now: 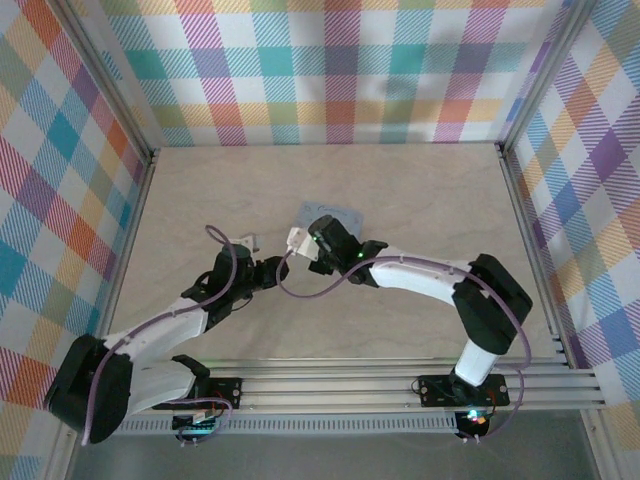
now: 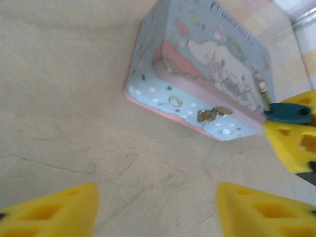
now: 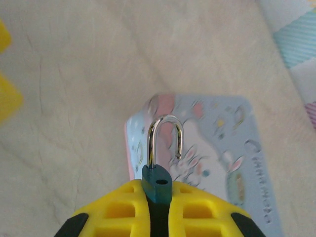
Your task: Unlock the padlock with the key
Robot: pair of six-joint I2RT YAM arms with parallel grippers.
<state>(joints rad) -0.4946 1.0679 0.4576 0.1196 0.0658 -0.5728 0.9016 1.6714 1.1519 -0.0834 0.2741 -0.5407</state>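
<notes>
The padlock's shackle stands open, so the robot's right gripper should next swing away from the tin box, then go down onto bare table outward of its base (image 1: 447,217) and release the padlock.
My right gripper (image 3: 159,198) is shut on the teal-green padlock (image 3: 157,183). Its silver shackle (image 3: 165,133) stands swung open, one end free of the body. The padlock hangs just above the pastel tin box (image 3: 217,148). In the left wrist view the padlock (image 2: 290,112) sits in the right gripper's yellow fingers (image 2: 291,143) at the box's near corner. My left gripper (image 2: 155,207) stands open over bare table a little short of the box, with nothing between its fingers. From above, the left gripper (image 1: 278,268) is close beside the right gripper (image 1: 300,243). The key is hidden.
The tin box (image 1: 335,213) lies flat in the middle of the table, its small gold latch (image 2: 212,114) facing my left gripper. Metal frame rails and plaid walls (image 1: 330,70) close in the table on three sides.
</notes>
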